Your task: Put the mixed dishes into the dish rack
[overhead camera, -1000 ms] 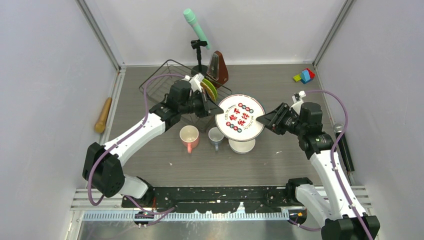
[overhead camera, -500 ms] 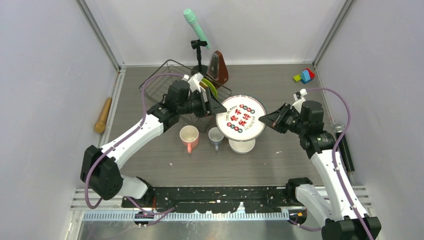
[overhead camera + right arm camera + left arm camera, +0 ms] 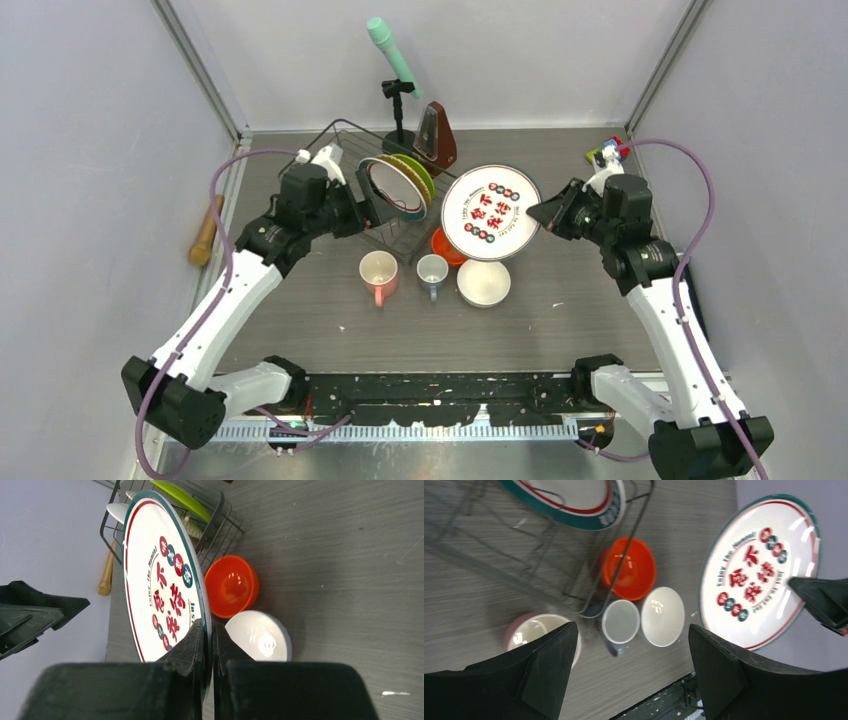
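The rack has free space beside the standing teal-rimmed plate, to the left in the top view. My right gripper should swing there next, turn, go down and let go.
My right gripper [image 3: 543, 212] [image 3: 207, 635] is shut on the rim of a white teal-rimmed plate with red marks [image 3: 489, 212] [image 3: 160, 575] [image 3: 759, 572] and holds it tilted above the table. My left gripper [image 3: 362, 212] [image 3: 629, 655] stands open and empty beside the dish rack [image 3: 325, 160] [image 3: 220, 525]. In the rack another teal-rimmed plate [image 3: 385, 190] [image 3: 569, 500] stands on edge in front of a lime-green plate [image 3: 421, 175] [image 3: 180, 497]. On the table lie the orange-red bowl [image 3: 445, 247] [image 3: 629, 575], white bowl [image 3: 483, 283] [image 3: 260, 637], pink mug [image 3: 378, 272] and grey-blue mug [image 3: 432, 270] [image 3: 620, 621].
A microphone on a stand [image 3: 398, 85] and a brown metronome [image 3: 437, 140] stand behind the rack. Coloured blocks [image 3: 608, 150] lie at the back right. A wooden handle [image 3: 207, 230] rests by the left wall. The enclosure walls close in on both sides.
My left gripper opened and drew back to the left, leaving the marked plate to my right gripper. My right gripper kept hold of the marked plate and moved it back and slightly right above the bowls, uncovering the orange-red bowl.
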You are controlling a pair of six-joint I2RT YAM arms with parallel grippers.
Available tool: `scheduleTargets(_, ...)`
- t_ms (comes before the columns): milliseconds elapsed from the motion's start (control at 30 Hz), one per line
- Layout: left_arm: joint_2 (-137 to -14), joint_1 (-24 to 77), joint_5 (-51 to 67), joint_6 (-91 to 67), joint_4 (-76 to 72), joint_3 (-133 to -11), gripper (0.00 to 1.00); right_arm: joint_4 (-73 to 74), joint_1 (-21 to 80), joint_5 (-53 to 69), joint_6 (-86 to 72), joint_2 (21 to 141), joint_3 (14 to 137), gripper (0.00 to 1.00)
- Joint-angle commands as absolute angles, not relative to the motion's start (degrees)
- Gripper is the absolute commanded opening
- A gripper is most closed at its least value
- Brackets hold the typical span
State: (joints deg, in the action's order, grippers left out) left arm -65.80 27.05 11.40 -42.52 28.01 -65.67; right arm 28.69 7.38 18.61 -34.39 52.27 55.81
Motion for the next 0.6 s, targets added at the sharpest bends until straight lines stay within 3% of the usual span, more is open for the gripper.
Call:
scheduleTargets(0, -63.12, 22.59, 5.32, -40.04, 36.97, -67.09, 0.85, 22.29, 11.44, 13.65, -29.98, 54.75, 62.51, 0.0)
scheduleTargets(367, -56.74, 17.1, 0.46, -40.14, 37.93, -61.85, 0.86, 11.48, 30.23, -5.31, -16.73, 66.78, 70.35, 0.0)
scheduleTargets(567, -54.25, 17.05, -5.63, -39.35, 38.38, -60.76, 0.86, 5.86, 36.82, -7.55, -8.8, 73.45, 75.45, 0.0)
